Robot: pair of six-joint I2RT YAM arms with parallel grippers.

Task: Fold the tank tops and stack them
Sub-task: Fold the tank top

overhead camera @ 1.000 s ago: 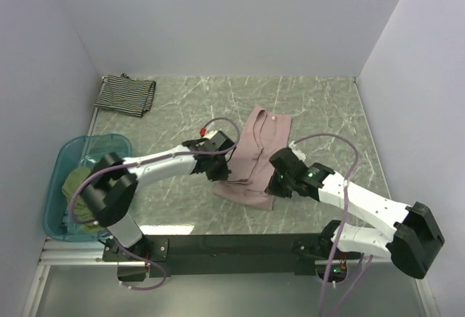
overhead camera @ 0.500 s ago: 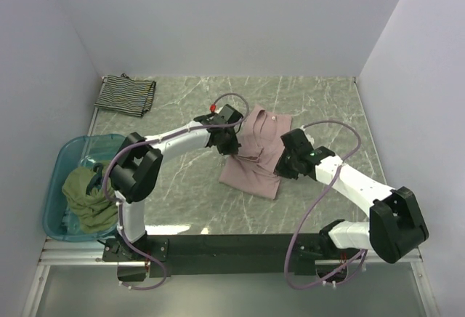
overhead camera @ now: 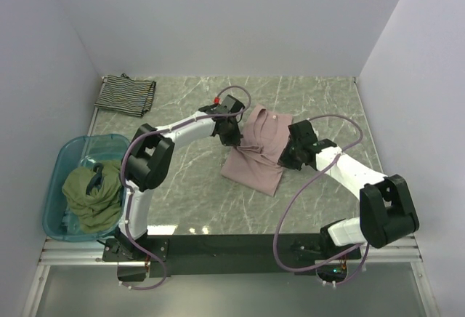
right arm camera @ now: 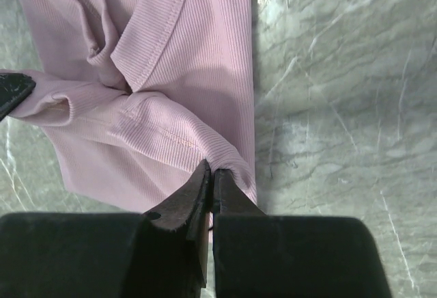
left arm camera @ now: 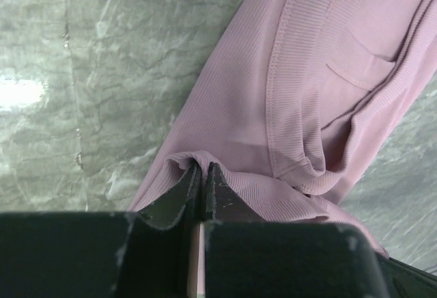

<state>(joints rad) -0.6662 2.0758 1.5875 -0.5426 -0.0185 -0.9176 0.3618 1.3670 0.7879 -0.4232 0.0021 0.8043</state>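
The pinched fold goes a little away from my base toward the mauve-pink tank top's far end (overhead camera: pixel 248 129) (left arm camera: pixel 237 98) next, and then my left gripper opens.
The mauve-pink tank top (overhead camera: pixel 256 153) lies mid-table, its near part folded up over itself. My left gripper (overhead camera: pixel 238 139) is shut on a pinched fold at its left edge (left arm camera: pixel 203 166). My right gripper (overhead camera: pixel 288 155) is shut on a fold at its right edge (right arm camera: pixel 213 168). The cloth also shows in the left wrist view (left arm camera: pixel 321 72) and the right wrist view (right arm camera: pixel 171 52). The black-and-white striped tank top (overhead camera: pixel 126 95) lies folded at the back left corner. The olive-green tank top (overhead camera: pixel 91 192) is bunched in the blue tub (overhead camera: pixel 65 153).
The translucent blue tub stands at the left near edge. White walls close the table on the left, back and right. Purple cables loop over both arms. The marble tabletop (overhead camera: pixel 327 106) shows bare at the back right.
Both grippers moved away from me, carrying the pink top's near edge toward its far edge. The garment now looks shorter and doubled over.
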